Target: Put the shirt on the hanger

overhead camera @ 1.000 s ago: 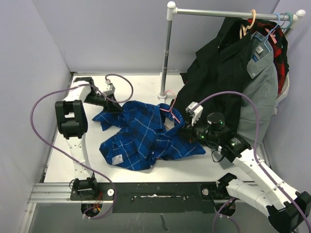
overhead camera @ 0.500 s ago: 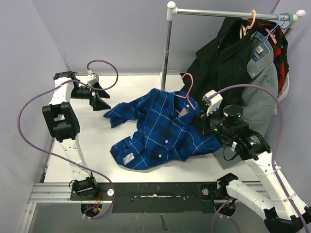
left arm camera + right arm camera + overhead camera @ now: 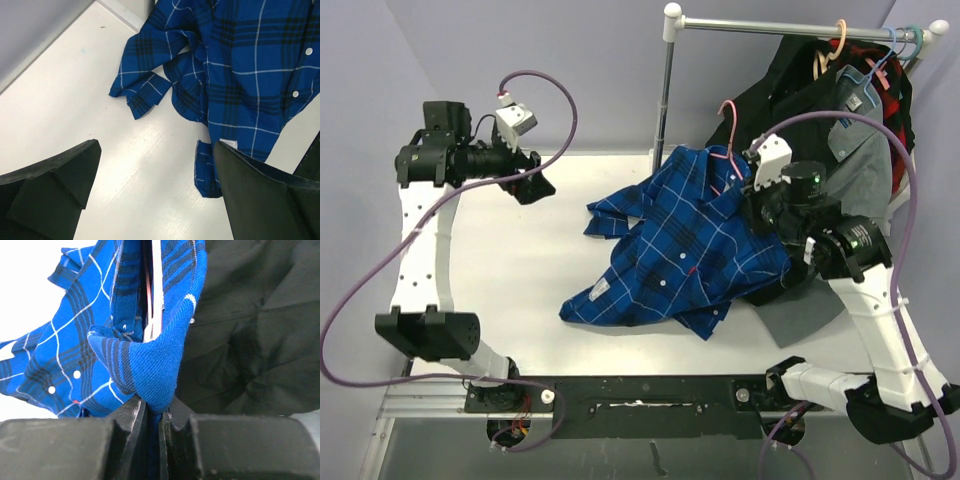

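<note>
I will lift my right gripper outward to the rack's bar [image 3: 766,27] and set the pink hook over it next to the black garment, where the bar is bare.
The royal-blue plaid shirt [image 3: 670,255] hangs by its collar from my right gripper [image 3: 745,190], and its lower half trails on the white table. The gripper is shut on a thick fold of collar cloth [image 3: 150,370]. The pink hanger [image 3: 728,125] sticks its hook up out of the collar; in the right wrist view only a thin pink line of the hanger [image 3: 148,295] shows inside the neck. My left gripper [image 3: 538,188] is raised at the far left, open and holding nothing. In its wrist view the shirt [image 3: 240,75] lies beyond its wide-apart fingers [image 3: 50,190].
A clothes rack stands at the back, with its silver pole [image 3: 665,100] and bar [image 3: 770,25]. On it hang a black garment [image 3: 790,115], a grey collared shirt [image 3: 860,150] and a red-black plaid garment [image 3: 898,90]. The black garment hangs close behind my right gripper.
My left gripper has let go of the shirt's sleeve, opened, and risen back to the left. My right gripper has lifted the collar and hanger up and back toward the rack.
</note>
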`<state>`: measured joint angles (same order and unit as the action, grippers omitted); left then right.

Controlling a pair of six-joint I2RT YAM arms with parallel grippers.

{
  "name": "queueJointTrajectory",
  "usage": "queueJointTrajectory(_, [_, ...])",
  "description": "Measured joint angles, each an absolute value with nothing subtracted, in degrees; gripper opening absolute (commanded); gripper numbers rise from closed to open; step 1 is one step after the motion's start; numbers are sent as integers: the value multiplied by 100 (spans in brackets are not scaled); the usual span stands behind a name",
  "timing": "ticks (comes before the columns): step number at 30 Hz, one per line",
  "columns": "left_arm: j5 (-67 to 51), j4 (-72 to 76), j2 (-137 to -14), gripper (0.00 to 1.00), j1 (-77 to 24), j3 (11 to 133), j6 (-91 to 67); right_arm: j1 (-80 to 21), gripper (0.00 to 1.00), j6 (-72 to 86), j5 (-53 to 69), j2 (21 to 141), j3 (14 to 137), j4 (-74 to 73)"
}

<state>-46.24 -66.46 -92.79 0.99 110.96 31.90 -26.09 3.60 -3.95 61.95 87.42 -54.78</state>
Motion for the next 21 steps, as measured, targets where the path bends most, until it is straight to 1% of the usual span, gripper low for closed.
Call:
queueJointTrajectory(5, [-4195,-6589,-8689,98,91,11174,2687,-2410,0,115,-875,6873,9592,-5937])
queueJointTrajectory(9, [-3916,-6722,-8652,98,91,11135,2477,-1890,0,-51,-1037,7168,10141,-6062])
queueJointTrajectory(12, [-3767,-6768,-8611,98,104,10877,2340,-1671,0,-126,-1129,7459,10739,-6086])
queueJointTrajectory(16, [-3736,-6796,-8517,98,248,10372,2167,-1653,0,-204,-1140,7811,11439,-5920])
queueJointTrajectory(21, [-3741,-6788,-8401,98,351,10130,2073,-1656,0,-270,-1125,8254,12158,-5846])
